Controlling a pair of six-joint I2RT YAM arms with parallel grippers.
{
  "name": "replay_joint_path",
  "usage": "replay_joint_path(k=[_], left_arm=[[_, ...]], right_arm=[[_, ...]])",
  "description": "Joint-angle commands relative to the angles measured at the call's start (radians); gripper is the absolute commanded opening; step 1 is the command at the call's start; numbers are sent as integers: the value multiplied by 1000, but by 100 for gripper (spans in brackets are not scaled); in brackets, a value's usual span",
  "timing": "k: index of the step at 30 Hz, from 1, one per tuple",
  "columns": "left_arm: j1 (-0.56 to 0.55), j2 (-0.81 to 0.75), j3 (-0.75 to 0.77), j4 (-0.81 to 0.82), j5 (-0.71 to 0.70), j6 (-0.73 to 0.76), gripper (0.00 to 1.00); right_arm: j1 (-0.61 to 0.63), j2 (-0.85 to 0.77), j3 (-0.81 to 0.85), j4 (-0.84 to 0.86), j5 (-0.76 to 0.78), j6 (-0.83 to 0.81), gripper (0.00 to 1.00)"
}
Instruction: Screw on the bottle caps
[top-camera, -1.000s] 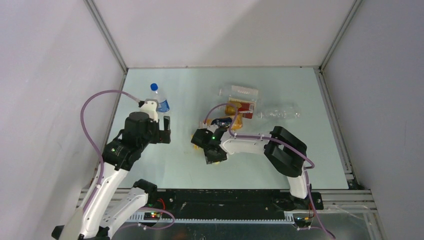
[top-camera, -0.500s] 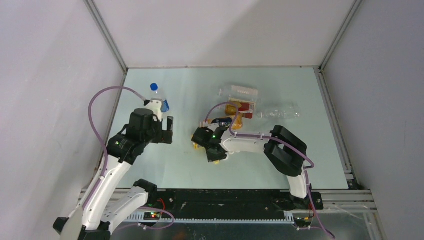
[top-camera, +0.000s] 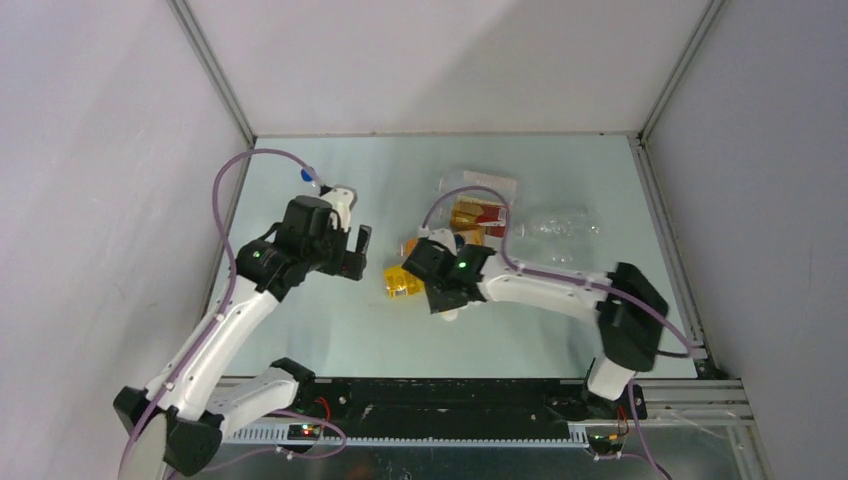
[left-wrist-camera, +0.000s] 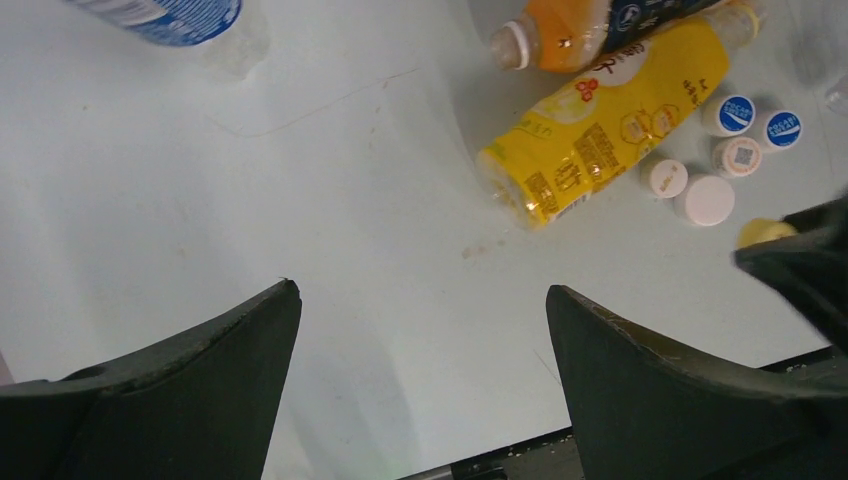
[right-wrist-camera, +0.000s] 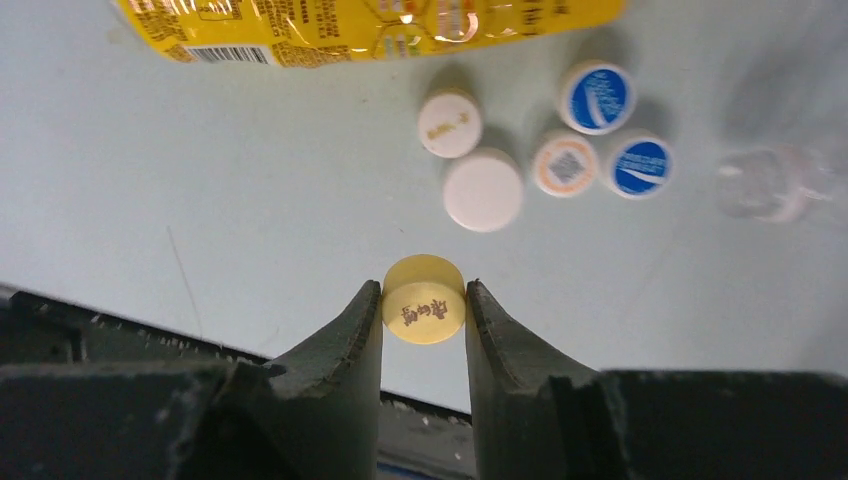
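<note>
The yellow bottle lies on its side below the robot's empty left gripper, to the right in the top view, so the gripper will go down that way next, with a finger on either side of its label (top-camera: 405, 280) (left-wrist-camera: 625, 115).
My right gripper (right-wrist-camera: 424, 288) is shut on a small yellow bottle cap (right-wrist-camera: 424, 312), pinched by its sides well above the table. Several loose caps lie beyond it: two white (right-wrist-camera: 483, 190), two blue-topped (right-wrist-camera: 597, 97), one orange-ringed (right-wrist-camera: 565, 163). A yellow bottle (right-wrist-camera: 380, 25) lies on its side, uncapped, seen in the top view as the yellow bottle (top-camera: 400, 283) left of the right gripper (top-camera: 447, 300). My left gripper (left-wrist-camera: 420, 290) hangs open over bare table, empty, short of the yellow bottle (left-wrist-camera: 600, 130). An orange bottle with a dark-blue label (left-wrist-camera: 580, 25) lies behind it.
A clear bottle with a blue label (left-wrist-camera: 180, 15) stands at the far left, mostly hidden behind my left arm (top-camera: 300, 235). A gold-and-red labelled bottle (top-camera: 478, 214) and clear bottles (top-camera: 560, 222) lie behind the right gripper. The table's front edge runs close below both grippers.
The right gripper has closed on the yellow cap and shifted slightly right, its elbow swinging right. The left arm has moved right and forward, away from the blue-labelled bottle, still open.
</note>
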Motion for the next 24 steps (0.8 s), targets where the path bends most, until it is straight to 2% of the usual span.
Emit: replay_joint_path(k=[1, 5, 11, 17, 24], left_arm=[[-75, 106, 81, 58, 14, 52, 98], [-173, 250, 167, 55, -44, 85, 98], [-271, 484, 289, 41, -39, 132, 98], [-301, 709, 368, 7, -4, 147, 98], [-313, 801, 363, 21, 24, 157, 98]], right_arm=[[-53, -205, -60, -80, 60, -52, 1], [-161, -367, -129, -120, 75, -87, 2], [-378, -589, -215, -95, 48, -196, 3], [-578, -684, -259, -67, -52, -303, 5], [-691, -728, -312, -22, -148, -352, 5]])
